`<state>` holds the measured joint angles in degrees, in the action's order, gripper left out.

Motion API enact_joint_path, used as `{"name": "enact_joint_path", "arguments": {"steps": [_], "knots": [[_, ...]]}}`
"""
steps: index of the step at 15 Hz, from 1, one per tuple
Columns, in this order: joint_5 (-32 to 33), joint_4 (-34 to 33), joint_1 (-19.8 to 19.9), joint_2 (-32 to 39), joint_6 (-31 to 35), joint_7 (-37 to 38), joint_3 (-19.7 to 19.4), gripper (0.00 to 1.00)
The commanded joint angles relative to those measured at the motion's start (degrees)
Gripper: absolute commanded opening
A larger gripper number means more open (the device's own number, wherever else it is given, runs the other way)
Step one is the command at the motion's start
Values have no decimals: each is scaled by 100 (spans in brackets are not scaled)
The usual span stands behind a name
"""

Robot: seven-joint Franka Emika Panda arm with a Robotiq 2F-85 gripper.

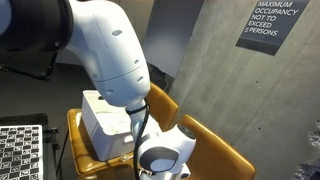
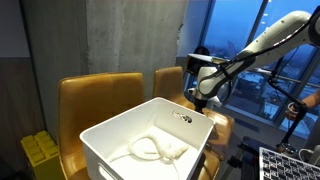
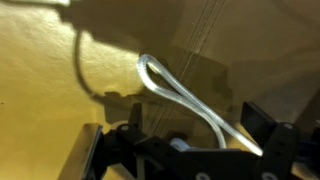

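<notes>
My gripper lowers a little toward the tan seat next and closes on the white cable loop, since the loop already lies between its fingers.
My gripper (image 3: 180,140) is open, with its two dark fingers wide apart. A white cable loop (image 3: 185,90) lies between them on the tan seat of a chair (image 3: 50,80); its near end runs close to one finger. In an exterior view the gripper (image 2: 203,97) hangs just past the far corner of a white bin (image 2: 120,130), above a tan chair (image 2: 225,125). A white coiled cable (image 2: 150,150) lies inside the bin. In an exterior view the arm hides part of the bin (image 1: 100,118) and the gripper (image 1: 160,155).
The bin rests on tan chairs (image 2: 95,95) against a concrete wall. An occupancy sign (image 1: 272,22) hangs on the wall. A checkerboard (image 1: 20,150) lies nearby and also shows in an exterior view (image 2: 290,165). A yellow box (image 2: 40,150) stands beside the chair.
</notes>
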<state>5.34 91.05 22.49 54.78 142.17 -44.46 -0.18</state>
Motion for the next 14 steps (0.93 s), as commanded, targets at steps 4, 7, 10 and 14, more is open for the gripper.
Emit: {"name": "enact_joint_path", "arguments": {"steps": [4,7,10,14], "knots": [[81,-329,-125,439,-87,90,-150,59],[101,-293,-136,416,-59,132,-219,36],[116,-248,-138,397,-39,166,-274,14],[148,-95,-161,274,42,229,-340,0]]}}
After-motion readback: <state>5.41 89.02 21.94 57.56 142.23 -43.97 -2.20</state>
